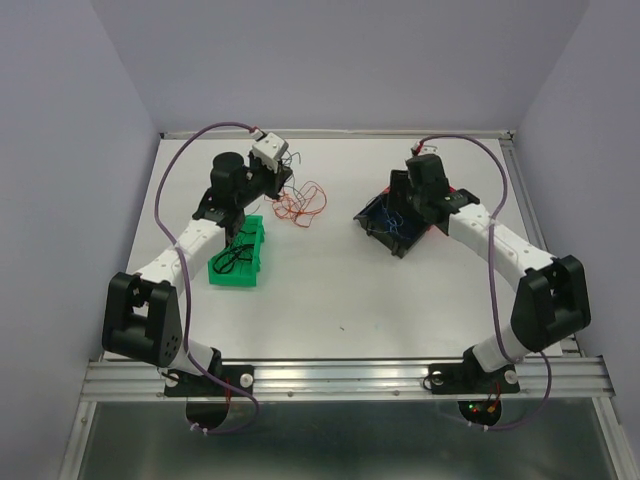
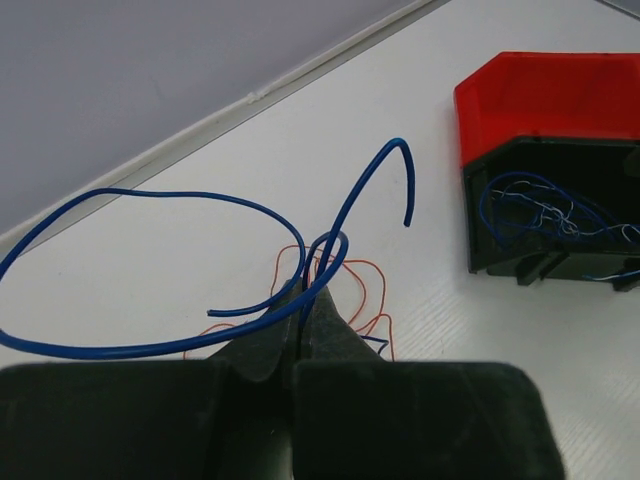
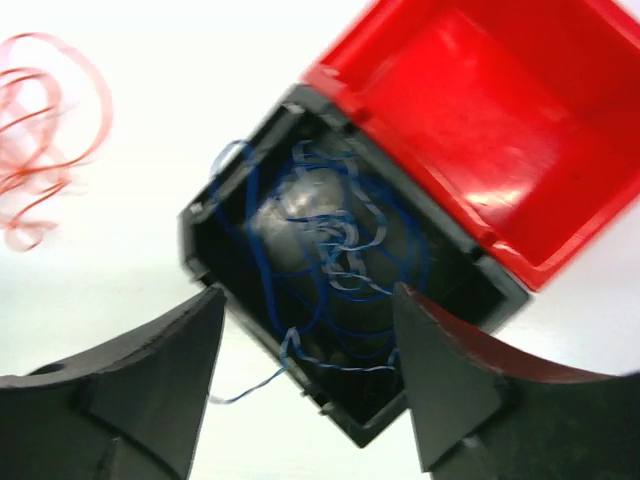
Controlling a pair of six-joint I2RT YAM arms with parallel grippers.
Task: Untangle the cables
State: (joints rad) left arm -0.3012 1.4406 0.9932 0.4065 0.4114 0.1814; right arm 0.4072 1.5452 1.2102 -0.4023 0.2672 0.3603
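The black bin [image 1: 372,228] to the right in the top view already has blue cables in it, so my left gripper will next move over it, go down and let go of this blue cable.
My left gripper [image 2: 305,300] is shut on a thin blue cable [image 2: 200,345] that loops up and to the left above the table. Under it lies a curly heap of red cables [image 2: 366,292], which the top view shows at the table's middle back [image 1: 303,203], beside the left gripper [image 1: 283,180]. My right gripper [image 3: 305,340] is open and empty, hovering over the black bin [image 3: 196,250], which holds a tangle of blue cables [image 3: 330,250]. One blue end hangs over that bin's near rim. In the top view the right gripper [image 1: 393,218] is above this bin [image 1: 372,228].
A red bin [image 3: 470,100] stands against the black bin's far side and looks empty. A green bin [image 1: 240,253] with thin black cables [image 1: 235,255] in it stands near the left arm. Walls close the table at the back and sides.
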